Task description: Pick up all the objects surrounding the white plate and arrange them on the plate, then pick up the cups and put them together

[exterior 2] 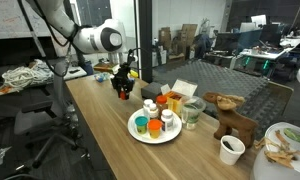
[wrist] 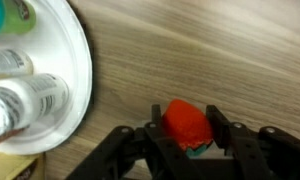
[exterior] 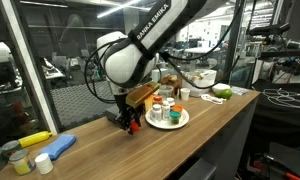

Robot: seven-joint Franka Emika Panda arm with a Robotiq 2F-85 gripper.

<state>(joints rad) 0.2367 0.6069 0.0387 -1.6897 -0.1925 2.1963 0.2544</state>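
Note:
The robot's gripper will turn, bring the red strawberry across onto the spot next to the green-topped jar and open, as the plate still has bare room there.
In the wrist view my gripper [wrist: 188,128] has its two black fingers [wrist: 219,128] closed against the sides of a red strawberry, just right of the white plate [wrist: 78,60]. The plate [exterior: 182,121] [exterior 2: 133,129] holds several small jars and bottles [exterior 2: 155,121] with white, orange and green tops. In both exterior views the gripper [exterior: 130,123] [exterior 2: 121,89] hangs low over the wooden table beside the plate. The strawberry is lifted above the table.
A white paper cup [exterior 2: 231,149], a clear cup [exterior 2: 193,112] and a plush animal figure [exterior 2: 230,118] stand past the plate. An orange carton [exterior 2: 178,90] stands behind it. A green-and-white dish [exterior: 221,93] and yellow and blue items [exterior: 45,148] lie toward the table ends.

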